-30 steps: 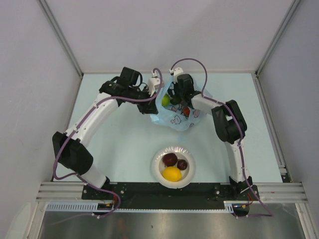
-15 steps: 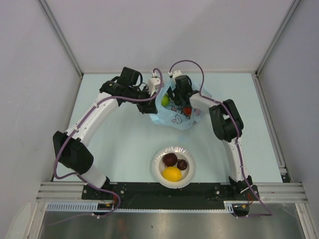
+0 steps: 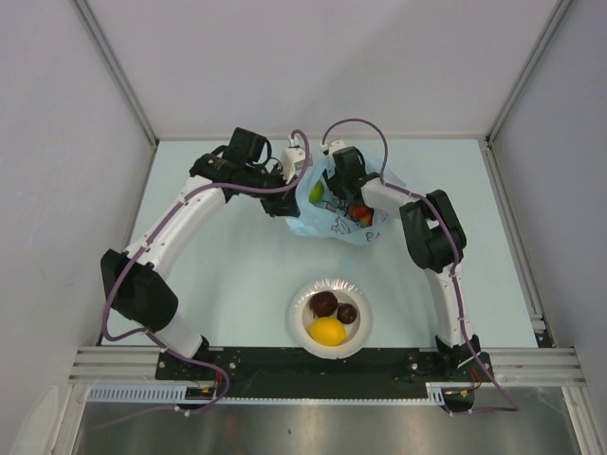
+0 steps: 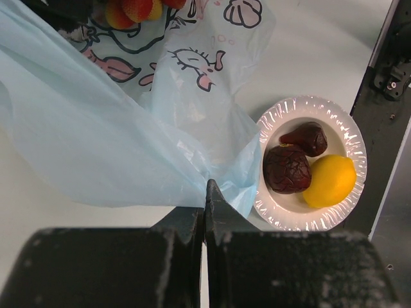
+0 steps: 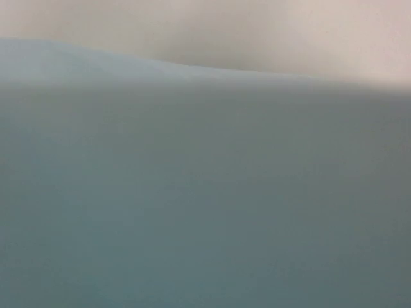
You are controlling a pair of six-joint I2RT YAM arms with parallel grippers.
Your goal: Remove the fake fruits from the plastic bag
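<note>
My right gripper lifts from the bag [image 3: 334, 220] next, moves back over the bowl's far side [image 3: 339, 291], free of the lemon, and releases the avocado.
The light-blue plastic bag [image 3: 334, 220] lies at the back middle of the table. My left gripper [image 4: 207, 187] is shut on a fold of the bag's edge [image 4: 96, 141] and holds it up at the bag's left side [image 3: 288, 188]. My right gripper [image 3: 334, 184] reaches into the bag's mouth, and its fingers are hidden by the film. Its wrist view shows only a blurred blue-grey surface. A green fruit [image 3: 316, 191] and a red fruit [image 3: 360, 213] show inside the bag. Red and orange fruits [image 4: 128, 9] also show through the bag in the left wrist view.
A white bowl [image 3: 302, 327] stands at the near middle and holds two dark red-purple fruits [image 3: 325, 303] and a yellow lemon [image 3: 327, 331]. The bowl [image 4: 350, 131] with the lemon [image 4: 329, 181] also shows in the left wrist view. Grey walls enclose the table.
My right gripper has shifted a little left and deeper into the bag's mouth. The left arm has held still on the bag's edge.
</note>
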